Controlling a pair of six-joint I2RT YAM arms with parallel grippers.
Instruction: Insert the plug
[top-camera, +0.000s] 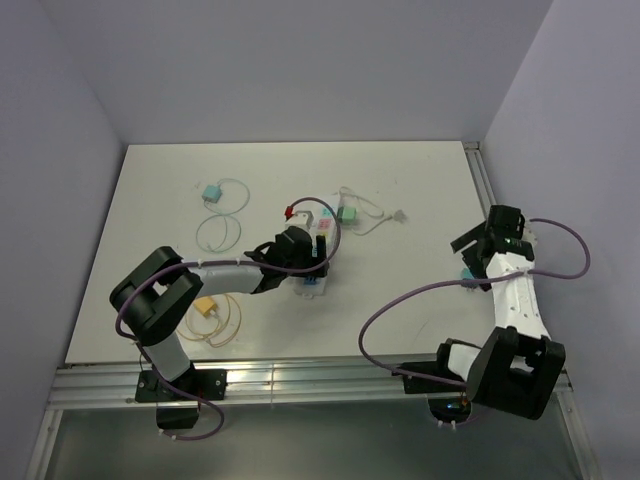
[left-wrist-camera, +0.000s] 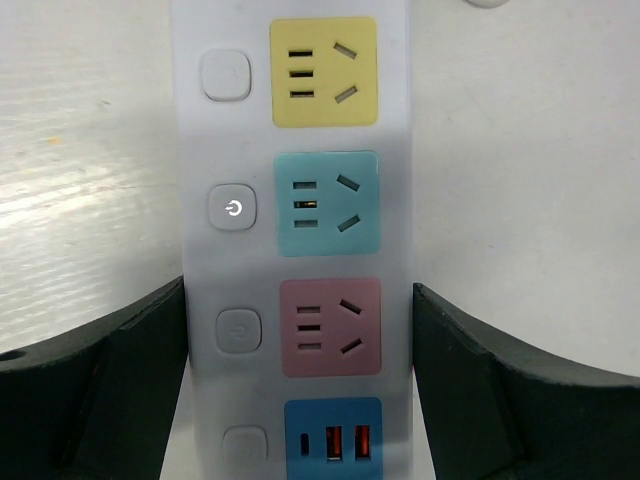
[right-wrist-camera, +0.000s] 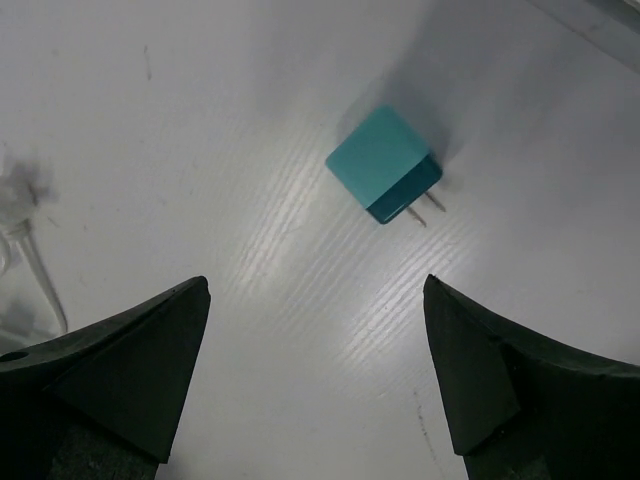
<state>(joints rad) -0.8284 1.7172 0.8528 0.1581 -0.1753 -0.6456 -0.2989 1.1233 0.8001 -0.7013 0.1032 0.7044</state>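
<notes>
I will lower my right gripper and advance it over the teal plug cube, fingers on either side, since it lies below on the tabletop, beyond the open fingertips.
A white power strip lies in the middle of the table, with yellow, teal and pink sockets and a blue USB block; it also shows in the top view. My left gripper straddles the strip at the pink socket, and both fingers touch its sides. A teal two-prong plug lies on the table, prongs pointing to the front. It is ahead of my right gripper, which is open, empty and apart from it. In the top view the plug lies under the right gripper.
Other adapters with looped cables lie around: a teal one at the back left, a green one just right of the strip's far end, a yellow one at the front left. A red tip is on my left gripper's own cable. A metal rail edges the right side.
</notes>
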